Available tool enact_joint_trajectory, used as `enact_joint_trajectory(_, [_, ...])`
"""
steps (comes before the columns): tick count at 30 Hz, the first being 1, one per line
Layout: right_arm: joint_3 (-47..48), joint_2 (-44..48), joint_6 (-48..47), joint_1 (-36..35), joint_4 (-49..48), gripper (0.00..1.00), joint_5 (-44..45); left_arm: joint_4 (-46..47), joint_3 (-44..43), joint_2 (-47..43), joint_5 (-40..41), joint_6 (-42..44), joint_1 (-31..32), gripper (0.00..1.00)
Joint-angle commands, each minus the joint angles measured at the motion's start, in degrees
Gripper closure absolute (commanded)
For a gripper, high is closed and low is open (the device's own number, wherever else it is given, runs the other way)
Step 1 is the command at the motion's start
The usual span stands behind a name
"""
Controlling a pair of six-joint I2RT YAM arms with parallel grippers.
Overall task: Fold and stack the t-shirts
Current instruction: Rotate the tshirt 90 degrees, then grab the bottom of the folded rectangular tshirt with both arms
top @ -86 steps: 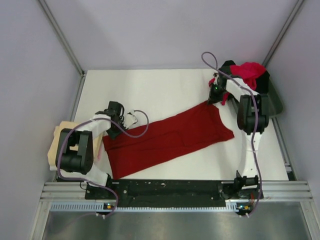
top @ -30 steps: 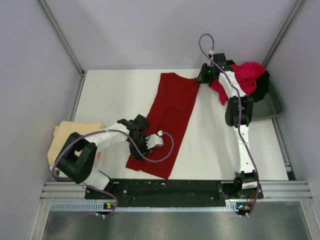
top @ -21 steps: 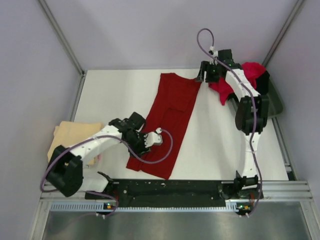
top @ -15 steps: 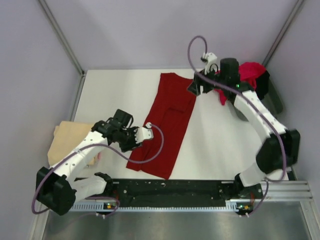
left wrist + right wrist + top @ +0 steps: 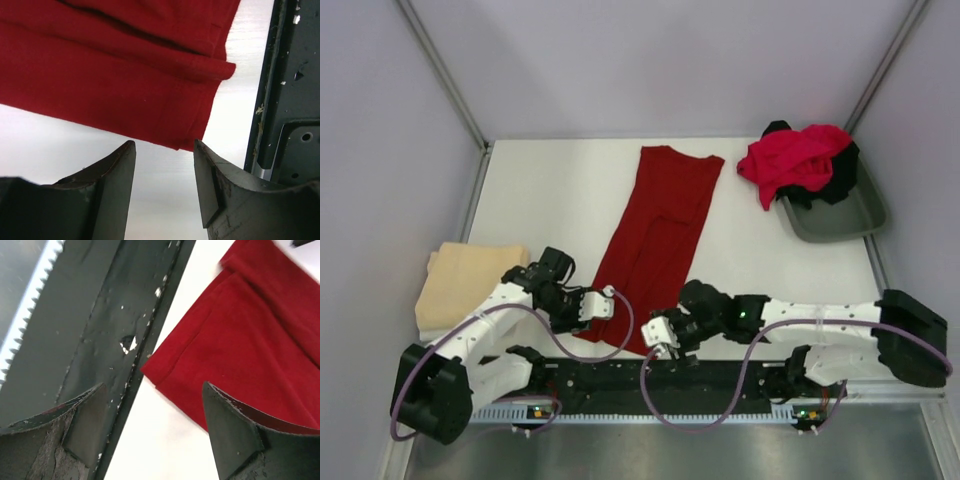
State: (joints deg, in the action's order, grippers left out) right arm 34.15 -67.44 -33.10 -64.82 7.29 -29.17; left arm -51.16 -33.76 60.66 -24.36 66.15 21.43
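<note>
I will lower my right gripper next onto the near corner of the maroon t-shirt beside the black base bar and close it, because that corner is just ahead of its open fingers.
A dark maroon t-shirt [image 5: 655, 230], folded into a long strip, lies flat down the middle of the table. My left gripper [image 5: 597, 303] is open at its near left hem, with only bare table between the fingers in the left wrist view, where the shirt's edge [image 5: 125, 75] lies just ahead of the gripper [image 5: 164, 145]. At the near right corner of the shirt [image 5: 240, 340] my right gripper [image 5: 658, 335] [image 5: 154, 386] stands open and holds nothing. A folded beige t-shirt [image 5: 470, 280] sits at the left edge. A bright red t-shirt [image 5: 798, 160] and a black one [image 5: 842, 170] are heaped at the back right.
The heap rests in a grey-green tray [image 5: 845, 218] at the back right. A black base rail [image 5: 650, 375] [image 5: 290, 100] [image 5: 100, 330] runs along the near table edge, right beside both grippers.
My right arm swung from the shirt's far corner down to its near right corner and opened wider. My left gripper moved toward the near table edge and opened a little.
</note>
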Motion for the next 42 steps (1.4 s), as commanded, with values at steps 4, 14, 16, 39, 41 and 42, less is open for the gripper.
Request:
enact_joint_trajectory(4, [2.2, -12.9, -9.3, -7.2, -6.8, 0.25, 12.8, 0.7, 2.1, -1.7, -2.5, 5.4, 0.9, 0.45])
enact_joint_trajectory(14, [4.7, -18.4, -11.5, -10.9, 4.8, 1.0, 16.1, 3.6, 3.1, 4.4, -4.6, 0.7, 6.6, 0.37])
enact_joint_trajectory(16, [2.5, -13.8, -11.9, -10.9, 9.2, 1.0, 16.9, 4.2, 2.7, 4.4, -4.8, -0.7, 9.5, 0.37])
enact_joint_trajectory(39, [-3.0, -0.9, -12.9, -10.8, 16.4, 1.0, 20.0, 18.4, 8.4, 0.5, 6.5, -8.4, 36.2, 0.43])
enact_joint_trajectory(41, [-2.6, -0.5, -12.0, -10.7, 16.5, 1.0, 20.3, 19.9, 8.3, 1.6, 8.4, -10.0, 36.2, 0.76])
enact_joint_trajectory(42, [-2.6, 0.4, -11.3, -10.8, 16.5, 1.0, 20.1, 19.3, 7.7, 1.7, 9.3, -10.4, 36.1, 0.95])
